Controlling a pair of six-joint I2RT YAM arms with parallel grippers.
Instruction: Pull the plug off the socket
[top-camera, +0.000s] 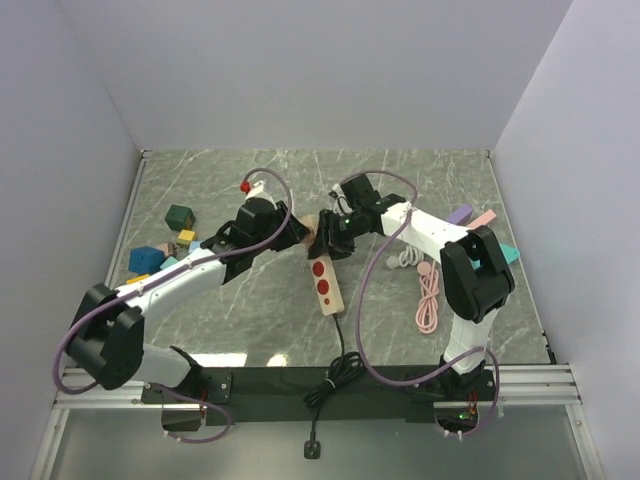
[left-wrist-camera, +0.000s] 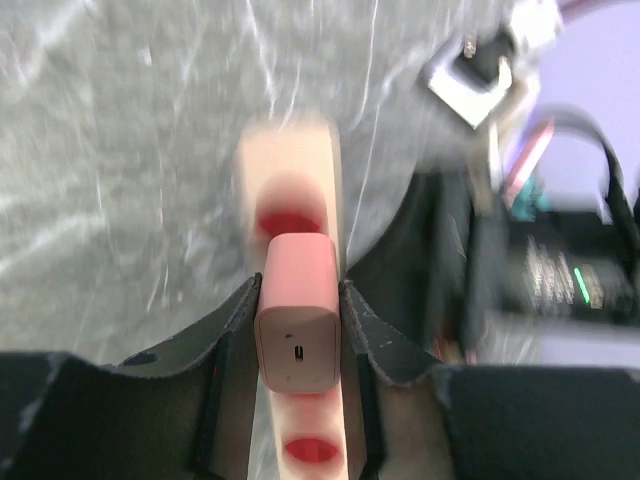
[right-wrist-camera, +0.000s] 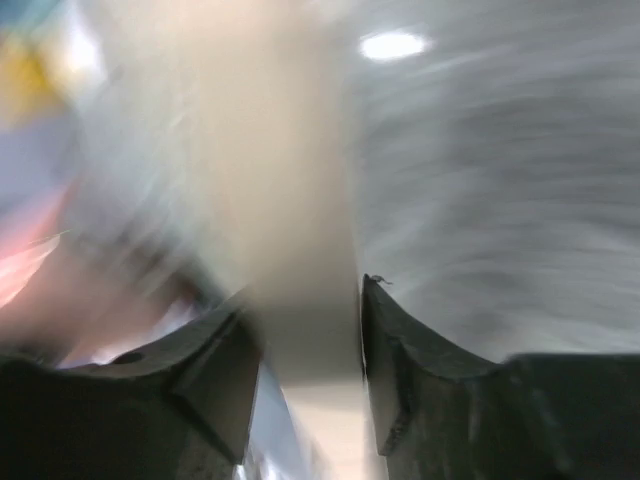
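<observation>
My left gripper will swing to the left in the top view, lower the plug and release it, as the table is bare beside the dark green block.
A beige power strip (top-camera: 326, 284) with red sockets lies mid-table, its far end raised between the two grippers. My left gripper (top-camera: 298, 235) is shut on the pink plug (left-wrist-camera: 297, 335), a rounded block with a small slot in its face. The plug stands over the strip (left-wrist-camera: 290, 165) between two red sockets; I cannot tell whether its prongs are still in. My right gripper (top-camera: 332, 240) is shut on the strip's far end, which shows as a blurred beige bar (right-wrist-camera: 300, 230) between the fingers (right-wrist-camera: 405, 370).
Coloured blocks (top-camera: 170, 240) lie at the left, and more blocks (top-camera: 478, 218) at the right edge. A coiled pink cable (top-camera: 428, 298) and a white cable (top-camera: 405, 258) lie at the right. The strip's black cord (top-camera: 338, 362) runs to the near edge.
</observation>
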